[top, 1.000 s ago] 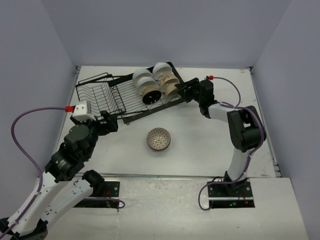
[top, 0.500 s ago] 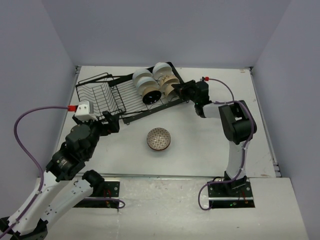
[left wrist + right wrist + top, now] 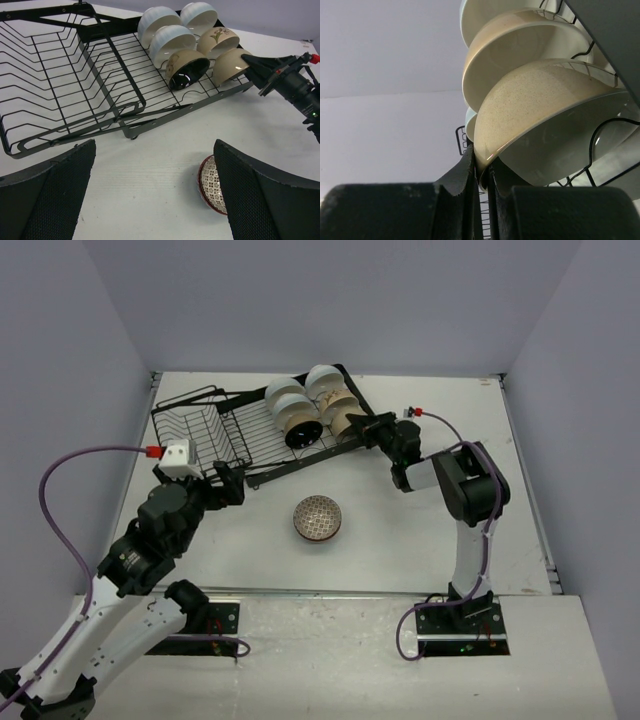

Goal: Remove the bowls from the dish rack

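I will next lift the tan bowl in my right gripper, move it back and lower it to the tabletop beside the patterned bowl. I will let go of it there, as that spot is clear.
The black wire dish rack (image 3: 215, 435) lies at the back of the table and holds several bowls (image 3: 310, 405) on edge in its right section. They are white and tan; one has a dark inside (image 3: 186, 74). My right gripper (image 3: 362, 426) is shut on the rim of the nearest tan bowl (image 3: 540, 105), which still rests in the rack; this bowl also shows in the left wrist view (image 3: 227, 65). A red-rimmed patterned bowl (image 3: 318, 517) sits upright on the table. My left gripper (image 3: 155, 192) is open and empty, just left of that bowl (image 3: 210, 185).
The rack's left basket section (image 3: 55, 85) is empty. The walls of the enclosure close in the table at the back and on both sides. A purple cable (image 3: 70, 475) loops off the left arm.
My right gripper has moved left to the rack's right end and closed on the tan bowl's rim. My left arm has shifted slightly to the right.
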